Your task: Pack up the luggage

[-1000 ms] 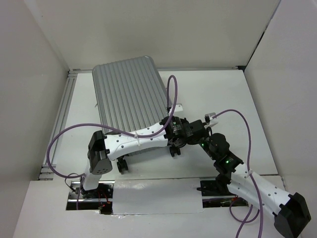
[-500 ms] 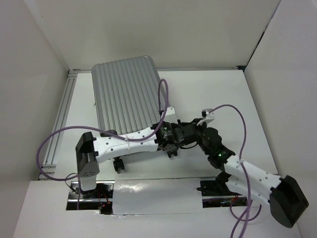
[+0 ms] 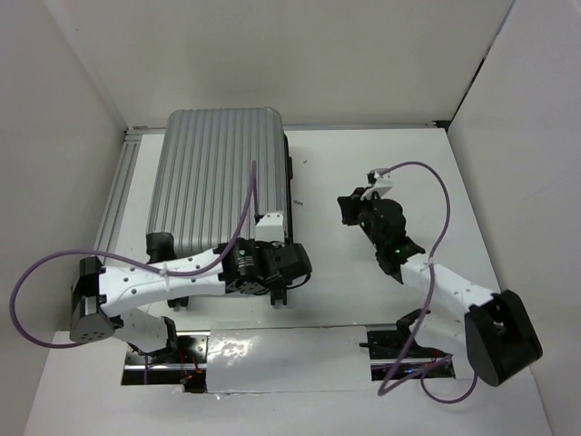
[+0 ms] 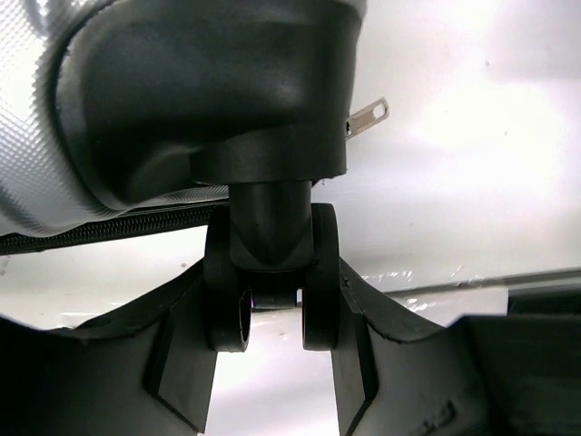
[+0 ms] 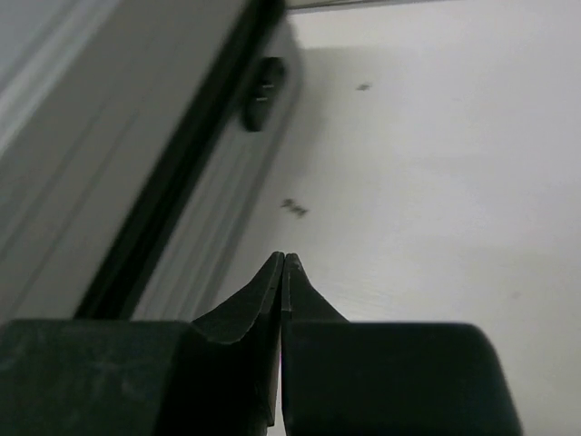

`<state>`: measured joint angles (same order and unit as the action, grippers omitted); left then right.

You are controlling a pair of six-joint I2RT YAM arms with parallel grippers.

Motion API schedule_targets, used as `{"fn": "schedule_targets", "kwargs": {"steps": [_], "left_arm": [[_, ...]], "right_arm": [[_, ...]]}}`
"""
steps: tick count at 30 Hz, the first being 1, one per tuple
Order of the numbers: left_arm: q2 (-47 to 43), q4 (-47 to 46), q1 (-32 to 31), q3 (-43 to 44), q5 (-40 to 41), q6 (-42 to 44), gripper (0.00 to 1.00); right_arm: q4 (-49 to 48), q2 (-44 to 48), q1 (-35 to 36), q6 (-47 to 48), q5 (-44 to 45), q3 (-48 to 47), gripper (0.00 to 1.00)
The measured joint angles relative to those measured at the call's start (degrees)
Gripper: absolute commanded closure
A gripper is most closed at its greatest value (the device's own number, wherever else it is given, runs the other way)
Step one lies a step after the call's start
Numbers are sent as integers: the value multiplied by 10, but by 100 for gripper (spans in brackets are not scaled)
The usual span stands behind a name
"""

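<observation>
The luggage's end with the wheels faces the robot, so the left gripper will next swing toward the metal bar along the luggage's side (image 3: 113,204), turn the luggage and let go of the wheel.
The luggage (image 3: 218,177), a ribbed silver-grey suitcase, lies closed on the white table at the back left. My left gripper (image 3: 277,292) is at its near right corner. In the left wrist view my left gripper (image 4: 272,313) is shut on the black twin wheel (image 4: 320,272) under the luggage's corner (image 4: 36,136), one finger on each side. My right gripper (image 3: 348,207) is shut and empty, a little right of the luggage. In the right wrist view its tips (image 5: 283,259) hover over bare table beside the luggage's side (image 5: 109,118).
A metal rail (image 3: 123,182) runs along the table's left edge, close to the luggage. White walls close in the left, back and right. A zip pull (image 4: 368,116) sticks out by the held wheel. Purple cables loop over both arms.
The luggage has swung round to lie straight and shifted left. My left gripper moved left and a little to the front with the wheel. My right gripper moved back and a little left.
</observation>
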<state>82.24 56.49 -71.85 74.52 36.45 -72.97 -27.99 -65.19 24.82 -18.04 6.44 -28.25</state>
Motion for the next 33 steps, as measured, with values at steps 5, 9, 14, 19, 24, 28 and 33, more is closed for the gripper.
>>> {"fn": "schedule_targets", "kwargs": {"steps": [5, 9, 14, 19, 24, 28, 33], "left_arm": [[-55, -27, 0, -36, -13, 48, 100], [-91, -46, 2, -49, -30, 78, 100], [-104, -59, 4, -65, -38, 99, 100], [-104, -60, 4, -65, -39, 99, 100], [-104, -60, 4, -65, -39, 99, 100], [-105, -61, 4, -66, -39, 99, 100], [-112, -70, 4, -75, -40, 99, 100]], "right_arm": [[68, 109, 41, 40, -110, 5, 52], [135, 144, 89, 90, -172, 3, 39], [204, 98, 160, 136, -218, -10, 37], [217, 46, 264, 164, -191, -15, 36], [195, 29, 300, 177, -157, -15, 36], [163, 22, 299, 179, -132, -14, 36], [125, 0, 295, 180, -129, -14, 41]]}}
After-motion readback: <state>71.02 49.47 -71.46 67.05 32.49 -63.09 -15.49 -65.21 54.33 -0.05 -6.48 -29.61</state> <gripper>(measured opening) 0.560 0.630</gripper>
